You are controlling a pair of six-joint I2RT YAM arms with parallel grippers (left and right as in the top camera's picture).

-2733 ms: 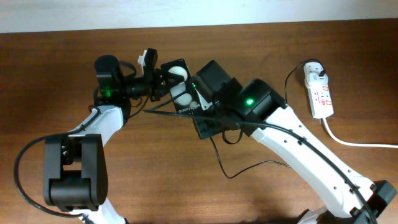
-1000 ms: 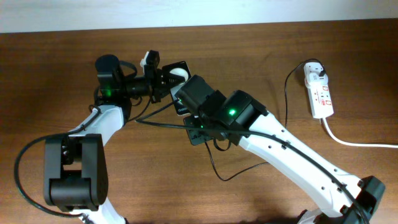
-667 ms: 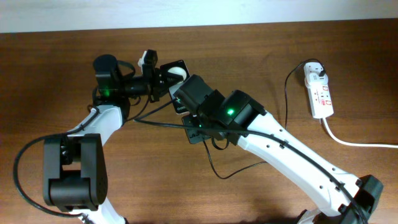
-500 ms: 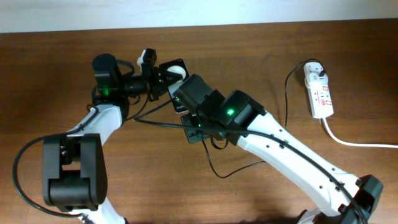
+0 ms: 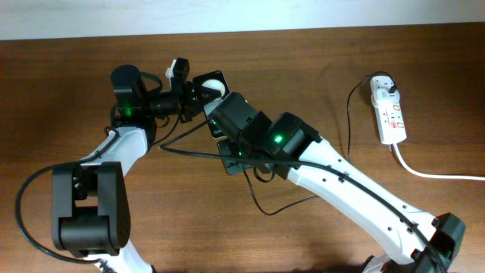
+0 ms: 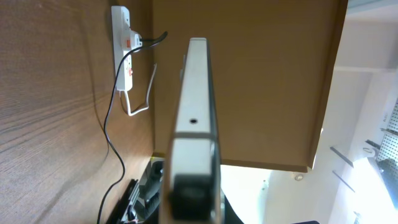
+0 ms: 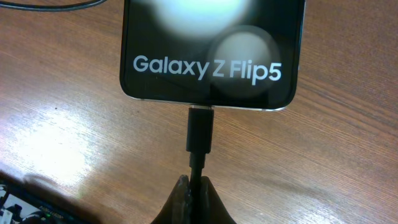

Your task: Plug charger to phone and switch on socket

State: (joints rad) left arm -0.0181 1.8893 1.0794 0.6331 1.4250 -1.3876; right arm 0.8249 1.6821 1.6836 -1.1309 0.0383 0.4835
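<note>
My left gripper should move the phone [image 5: 213, 85] to the right in the overhead view and down onto the tabletop, then let it go, because the connector meets the phone's lower edge.
The black phone [image 7: 211, 53] reads "Galaxy Z Flip5" and shows two bright spots. In the overhead view the phone [image 5: 213, 85] is held above the table by my left gripper [image 5: 195, 92], which is shut on its edge; the left wrist view shows that edge [image 6: 194, 112] end-on. My right gripper [image 7: 198, 186] is shut on the charger cable [image 7: 199, 134], whose connector tip touches the middle of the phone's lower edge. The cable trails across the table [image 5: 261, 205]. The white socket [image 5: 389, 111] lies at the far right, with a dark plug in it.
The socket's thick white cord [image 5: 432, 174] runs off the right edge. The charger cable loops over the table under my right arm [image 5: 341, 182]. The socket also shows in the left wrist view [image 6: 124, 50]. The table's far edge meets a pale wall.
My right gripper has moved left and down toward the phone with the charger connector. The left gripper has shifted slightly left with the phone.
</note>
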